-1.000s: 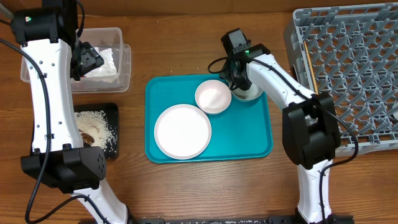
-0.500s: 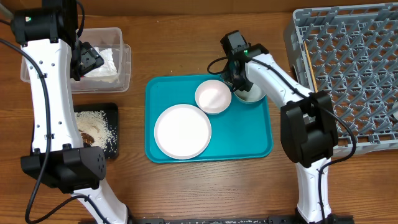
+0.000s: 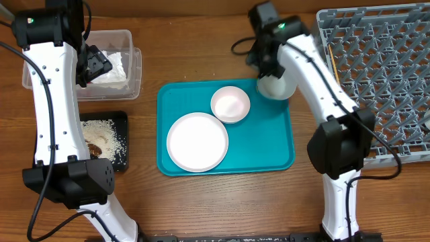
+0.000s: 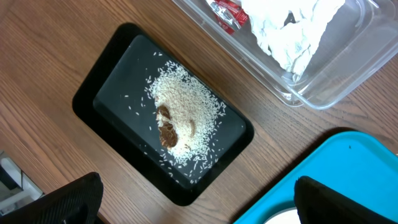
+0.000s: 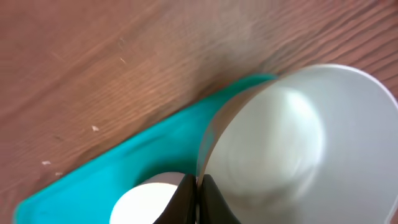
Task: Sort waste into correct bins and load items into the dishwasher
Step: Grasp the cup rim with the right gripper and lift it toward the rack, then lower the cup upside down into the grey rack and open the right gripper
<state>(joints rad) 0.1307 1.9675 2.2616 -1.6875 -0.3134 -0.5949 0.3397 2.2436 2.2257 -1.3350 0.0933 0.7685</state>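
Observation:
The bowl will next go up in my right gripper, past the chopsticks and over the grey dish rack. It will then turn edgewise and go down between tines, where rows stand empty [image 3: 377, 62].
My right gripper [image 3: 267, 70] is shut on the rim of the pale grey-green bowl [image 3: 277, 87], which it holds tilted above the teal tray's far right corner. In the right wrist view the two fingers [image 5: 186, 200] pinch the bowl [image 5: 298, 143] wall. The pinkish-white bowl [image 3: 230, 104] and the white plate [image 3: 197, 142] lie on the tray. My left gripper [image 3: 94, 65] hangs open over the black tray's edge, beside the clear tub [image 3: 136, 67], which holds napkins [image 4: 287, 30] and a red wrapper [image 4: 227, 11]. Rice and brown scraps [image 4: 179, 118] lie in the black tray [image 4: 112, 74].
The grey dish rack [image 3: 376, 74] stands at the right, with chopsticks [image 3: 332, 67] lying along its left side. The teal tray [image 3: 269, 151] occupies the table's middle. Bare wood lies between the tray and the rack.
My right gripper closed on the grey-green bowl's rim and lifted it up and back off the tray, toward the rack. The left arm has not moved.

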